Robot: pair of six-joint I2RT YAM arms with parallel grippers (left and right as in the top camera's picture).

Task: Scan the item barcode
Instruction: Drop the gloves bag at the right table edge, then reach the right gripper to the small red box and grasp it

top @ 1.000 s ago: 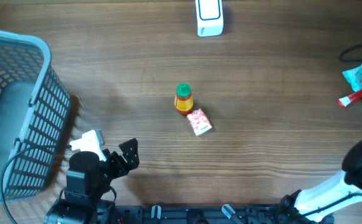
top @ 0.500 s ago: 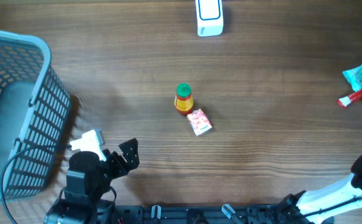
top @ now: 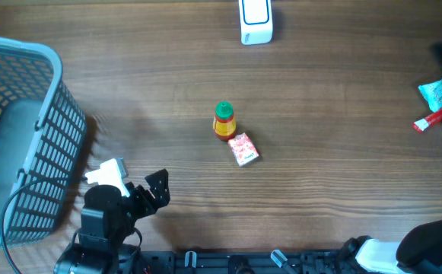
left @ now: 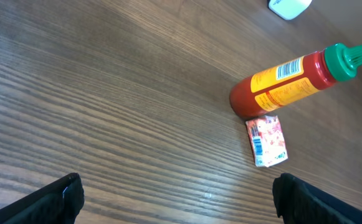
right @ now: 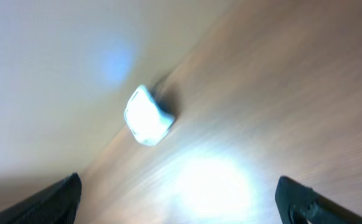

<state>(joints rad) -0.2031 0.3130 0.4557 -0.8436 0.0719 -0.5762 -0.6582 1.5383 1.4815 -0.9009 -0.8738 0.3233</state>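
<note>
The right gripper moves down and left in the overhead view to the pink box's edge away from the bottle (top: 223, 122) next, since that side is open.
A red and yellow sauce bottle (top: 223, 122) with a green cap stands mid-table, and a small pink box (top: 243, 148) lies against its near side. In the left wrist view both the bottle (left: 286, 78) and the box (left: 266, 140) show a barcode. The white scanner (top: 255, 20) stands at the far edge. My left gripper (top: 133, 181) rests open near the front left, well short of the bottle, with only bare wood between its fingertips (left: 181, 199). My right gripper (right: 181, 199) is open and empty. Its view is blurred and shows the scanner (right: 146, 116) far off.
A grey-blue mesh basket (top: 23, 144) fills the left side. A teal packet (top: 440, 91) and a red tube (top: 432, 119) lie at the right edge. The right arm's body (top: 426, 247) sits in the front right corner.
The right gripper has risen and moved across, and shows as a dark smear at the right edge. Left arm, bottle and box have not moved.
</note>
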